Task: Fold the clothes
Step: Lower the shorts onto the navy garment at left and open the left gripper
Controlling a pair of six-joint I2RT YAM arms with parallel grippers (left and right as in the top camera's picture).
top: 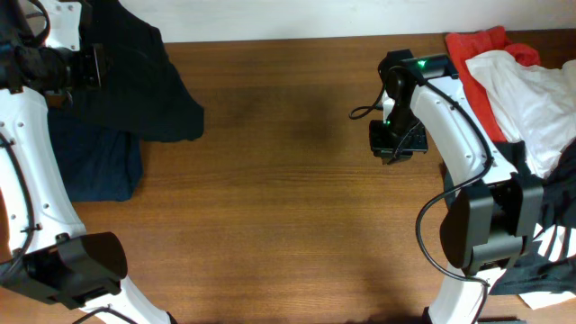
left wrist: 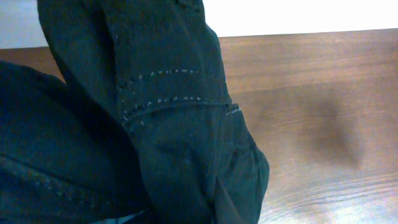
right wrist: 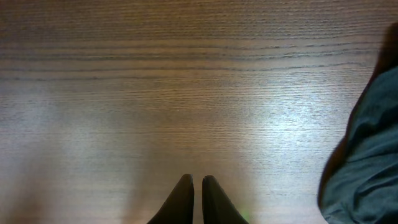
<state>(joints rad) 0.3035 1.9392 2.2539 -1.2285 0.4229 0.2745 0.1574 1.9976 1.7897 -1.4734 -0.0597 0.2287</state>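
Observation:
My left gripper lowers the dark garment [top: 153, 81] back and to the left in the overhead view next, over the blue garment's uncovered near part.
A dark denim garment [top: 153, 81] lies bunched at the table's far left and rises up to my left gripper [top: 94, 65]. It covers the left and middle of the left wrist view [left wrist: 168, 124], with stitched seams close to the camera, and hides most of the fingers. The gripper looks shut on this cloth. My right gripper [top: 396, 148] hovers over bare wood right of centre. Its two fingers [right wrist: 196, 180] are slightly apart and hold nothing.
A blue garment [top: 94, 162] lies under the dark one at the left edge. A pile of red [top: 472, 45] and white [top: 531, 90] clothes sits at the far right, with dark cloth [top: 549, 261] below it. A grey-green cloth edge [right wrist: 370, 155] shows in the right wrist view.

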